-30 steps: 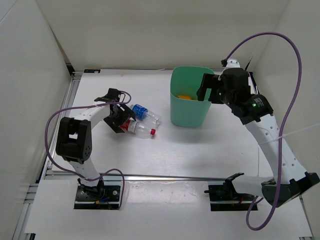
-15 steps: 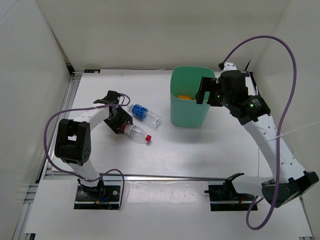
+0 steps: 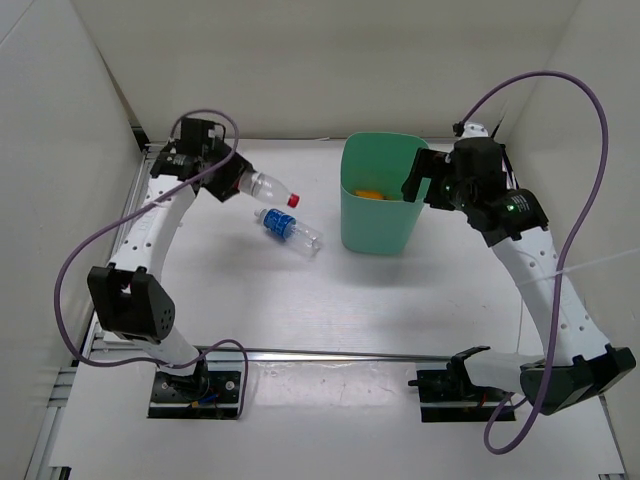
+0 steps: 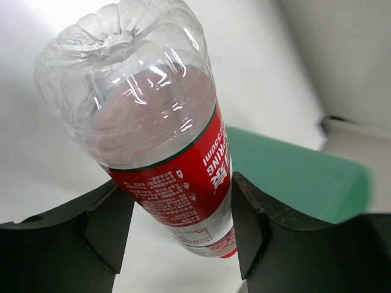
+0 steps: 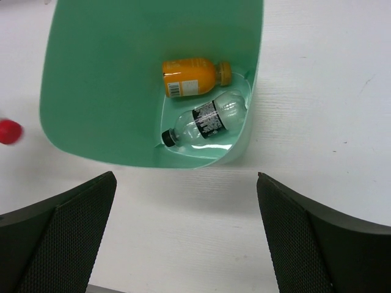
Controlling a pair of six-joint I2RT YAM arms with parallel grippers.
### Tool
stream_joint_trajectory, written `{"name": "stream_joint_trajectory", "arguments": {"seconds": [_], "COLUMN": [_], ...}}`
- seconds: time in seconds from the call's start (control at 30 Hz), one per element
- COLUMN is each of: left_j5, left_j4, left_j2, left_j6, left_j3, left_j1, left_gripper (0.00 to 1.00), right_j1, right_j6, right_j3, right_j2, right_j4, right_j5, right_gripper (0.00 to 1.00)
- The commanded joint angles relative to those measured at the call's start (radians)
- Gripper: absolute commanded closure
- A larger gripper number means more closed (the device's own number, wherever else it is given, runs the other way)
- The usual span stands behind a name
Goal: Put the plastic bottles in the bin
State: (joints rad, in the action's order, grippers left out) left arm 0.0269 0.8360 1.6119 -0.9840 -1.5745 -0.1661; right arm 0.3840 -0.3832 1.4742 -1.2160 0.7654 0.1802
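The left gripper rises, shifts to the right in the top view and releases the red-label bottle (image 3: 266, 186) over the bin's opening (image 3: 381, 165) next, because the bin's sides stand tall.
My left gripper (image 3: 236, 181) is shut on the red-label bottle (image 3: 266, 186), held in the air over the back left of the table, red cap pointing toward the bin (image 3: 383, 196). In the left wrist view the red-label bottle (image 4: 146, 122) sits between both fingers (image 4: 107, 226), and the bin (image 4: 293, 183) shows behind it. The blue-label bottle (image 3: 290, 230) lies on the table left of the bin. My right gripper (image 3: 418, 181) hangs open over the bin's right rim. Inside the bin (image 5: 104, 91) lie the orange bottle (image 5: 192, 76) and the dark-label bottle (image 5: 208, 122).
White walls close in the table on the left, back and right. A purple cable (image 3: 560, 90) loops over the right arm, another (image 3: 85, 250) beside the left arm. A metal rail (image 3: 330, 353) crosses the near edge.
My left gripper has shut on the red-label bottle and lifted it from the table up toward the back left. The blue-label bottle stays on the table. The right arm has barely moved.
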Motion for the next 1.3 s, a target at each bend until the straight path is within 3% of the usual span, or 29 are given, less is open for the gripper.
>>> {"name": "stream_joint_trajectory", "arguments": {"seconds": [0.0, 0.27, 0.4, 0.43, 0.5, 0.63, 0.87, 1.07, 1.1, 1.17, 1.27], "left_j5": [0.022, 0.200, 0.240, 0.251, 0.251, 0.251, 0.122, 0.044, 0.035, 0.025, -0.004], "left_j4": [0.017, -0.057, -0.103, -0.115, -0.127, -0.150, -0.150, -0.150, -0.150, -0.150, -0.150], "left_j2": [-0.032, 0.179, 0.281, 0.308, 0.332, 0.399, 0.460, 0.479, 0.479, 0.467, 0.457], "left_j6": [-0.030, -0.042, -0.002, 0.007, 0.027, 0.108, 0.269, 0.347, 0.347, 0.361, 0.377], "left_j3": [-0.166, -0.620, -0.792, -0.792, -0.792, -0.841, -0.831, -0.831, -0.831, -0.820, -0.861], "left_j1": [0.005, -0.045, -0.104, -0.128, -0.159, -0.254, -0.383, -0.429, -0.429, -0.440, -0.440], "left_gripper": [0.46, 0.46, 0.44, 0.44, 0.44, 0.44, 0.42, 0.26, 0.13, 0.01, 0.00], "right_j1": [-0.011, -0.091, -0.100, -0.100, -0.123, -0.142, -0.151, -0.151, -0.151, -0.151, -0.151], "right_j6": [0.000, -0.011, -0.032, -0.098, -0.159, -0.160, -0.141, -0.151, -0.151, -0.151, -0.151], "right_j3": [0.003, -0.028, -0.028, -0.002, 0.026, 0.026, -0.008, -0.038, -0.048, -0.048, -0.067], "right_j2": [0.033, 0.162, 0.183, 0.193, 0.193, 0.231, 0.251, 0.260, 0.260, 0.260, 0.251], "right_j4": [0.002, -0.038, 0.041, 0.072, 0.139, 0.152, 0.161, 0.161, 0.161, 0.161, 0.150], "right_j5": [0.013, 0.277, 0.416, 0.511, 0.543, 0.496, 0.450, 0.415, 0.406, 0.397, 0.384], "right_gripper": [0.01, 0.01, 0.01, 0.01, 0.01, 0.01, 0.01, 0.01, 0.01, 0.01, 0.01]}}
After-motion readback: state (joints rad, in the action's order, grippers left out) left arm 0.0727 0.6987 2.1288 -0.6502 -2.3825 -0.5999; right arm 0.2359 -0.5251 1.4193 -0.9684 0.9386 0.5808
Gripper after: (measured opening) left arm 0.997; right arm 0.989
